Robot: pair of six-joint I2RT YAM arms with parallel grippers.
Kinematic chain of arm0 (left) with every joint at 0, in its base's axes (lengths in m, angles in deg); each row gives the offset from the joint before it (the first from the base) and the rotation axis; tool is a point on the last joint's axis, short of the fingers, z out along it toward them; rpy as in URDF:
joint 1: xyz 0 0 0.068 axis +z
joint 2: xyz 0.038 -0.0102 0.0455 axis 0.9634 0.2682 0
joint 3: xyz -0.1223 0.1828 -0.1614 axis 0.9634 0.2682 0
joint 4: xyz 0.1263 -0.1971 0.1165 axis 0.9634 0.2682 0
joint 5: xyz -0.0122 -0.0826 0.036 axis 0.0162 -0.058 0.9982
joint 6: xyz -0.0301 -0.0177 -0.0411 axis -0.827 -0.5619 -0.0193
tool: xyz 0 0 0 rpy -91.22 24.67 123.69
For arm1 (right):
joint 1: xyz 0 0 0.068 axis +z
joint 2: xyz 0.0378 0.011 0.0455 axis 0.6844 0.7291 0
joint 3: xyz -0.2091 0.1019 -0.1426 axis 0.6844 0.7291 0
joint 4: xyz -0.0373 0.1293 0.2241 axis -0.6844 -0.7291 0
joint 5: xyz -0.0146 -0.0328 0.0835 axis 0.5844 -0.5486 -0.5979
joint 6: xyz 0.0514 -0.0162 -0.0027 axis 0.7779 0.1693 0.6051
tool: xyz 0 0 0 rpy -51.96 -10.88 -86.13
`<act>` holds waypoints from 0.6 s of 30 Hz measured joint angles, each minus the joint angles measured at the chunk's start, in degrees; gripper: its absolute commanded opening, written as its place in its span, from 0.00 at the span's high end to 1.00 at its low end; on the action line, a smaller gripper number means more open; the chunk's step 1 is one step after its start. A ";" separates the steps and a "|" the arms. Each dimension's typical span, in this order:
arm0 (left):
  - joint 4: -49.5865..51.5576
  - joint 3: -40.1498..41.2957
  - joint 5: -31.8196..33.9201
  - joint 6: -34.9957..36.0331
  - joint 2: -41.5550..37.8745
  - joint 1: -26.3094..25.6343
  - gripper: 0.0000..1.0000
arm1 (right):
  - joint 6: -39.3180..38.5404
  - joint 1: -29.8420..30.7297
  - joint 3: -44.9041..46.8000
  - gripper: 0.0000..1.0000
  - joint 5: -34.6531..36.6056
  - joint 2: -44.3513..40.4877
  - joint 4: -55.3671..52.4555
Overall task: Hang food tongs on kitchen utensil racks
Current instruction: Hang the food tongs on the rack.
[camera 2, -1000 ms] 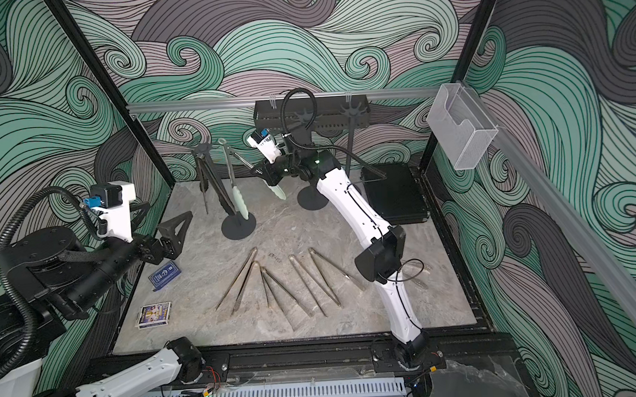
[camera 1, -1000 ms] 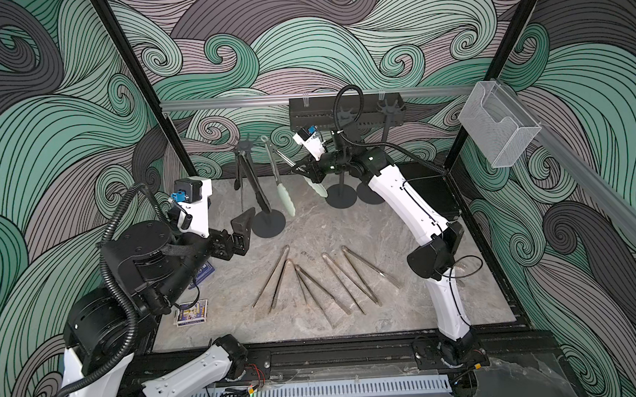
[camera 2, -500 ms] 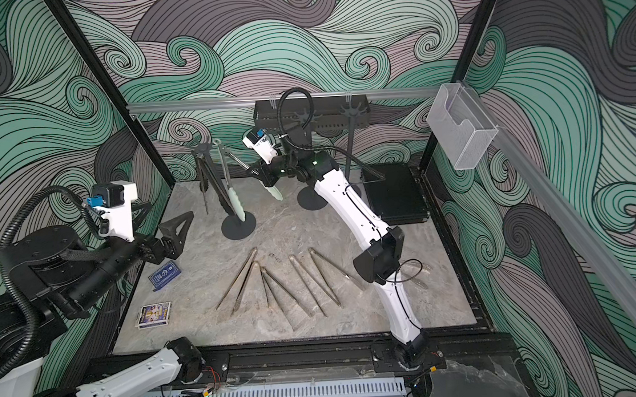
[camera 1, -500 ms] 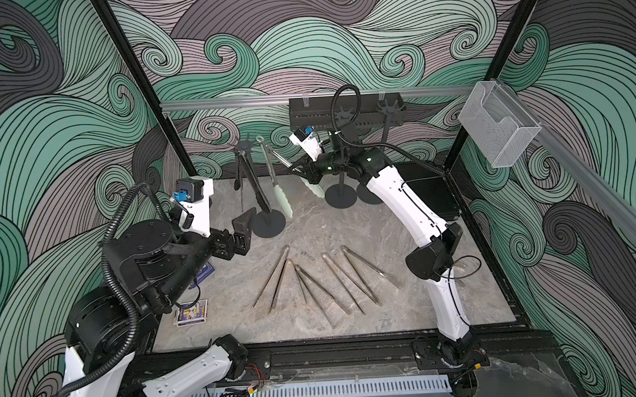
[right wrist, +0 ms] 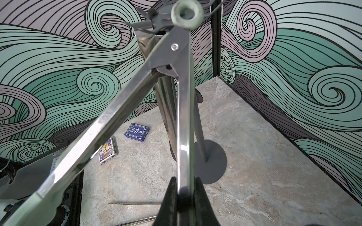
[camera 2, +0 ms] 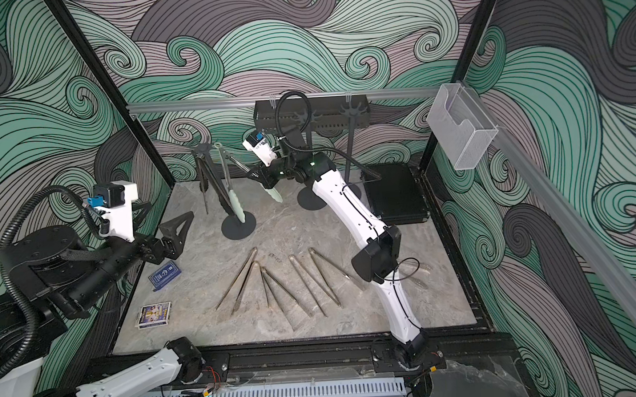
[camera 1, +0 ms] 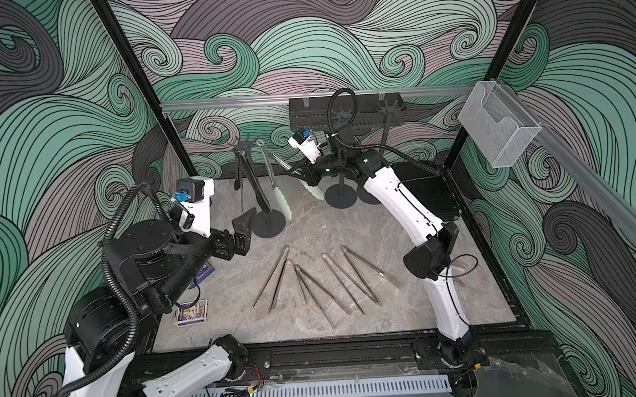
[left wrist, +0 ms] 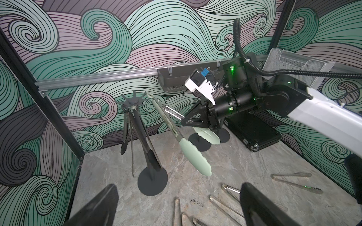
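My right gripper moves down next and brings the green ring onto the hook star, then releases. The star stands above the gripper at the tongs' upper end.
My right gripper is shut on one steel arm of the pale-green-tipped food tongs. Their other arm hangs free, so they stand spread open. Their green ring sits right by the hook star of the leftmost utensil rack; I cannot tell whether it is hooked. Black-tipped tongs and a slim steel pair hang from that rack. Several steel tongs lie on the table. My left gripper stands open and empty, left of the rack's base.
Two more utensil racks stand at the back. Behind them hangs a black perforated shelf. A clear mesh box is on the right rail, a black case at the back right. Card decks lie front left.
My right gripper has carried the green-tipped tongs slightly left and down, bringing the ring closer to the leftmost rack's hooks. The left arm has not moved.
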 measured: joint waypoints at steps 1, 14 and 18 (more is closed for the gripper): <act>0.00 0.00 0.00 0.04 0.00 0.00 0.03 | 0.00 0.00 0.00 1.00 0.00 0.00 0.00; -0.39 0.31 0.02 0.20 0.04 0.00 0.03 | 0.02 0.50 0.00 1.00 -0.22 1.42 0.39; -0.50 0.52 0.00 0.31 0.02 0.00 0.03 | 0.02 0.66 0.00 1.00 -0.22 1.92 0.96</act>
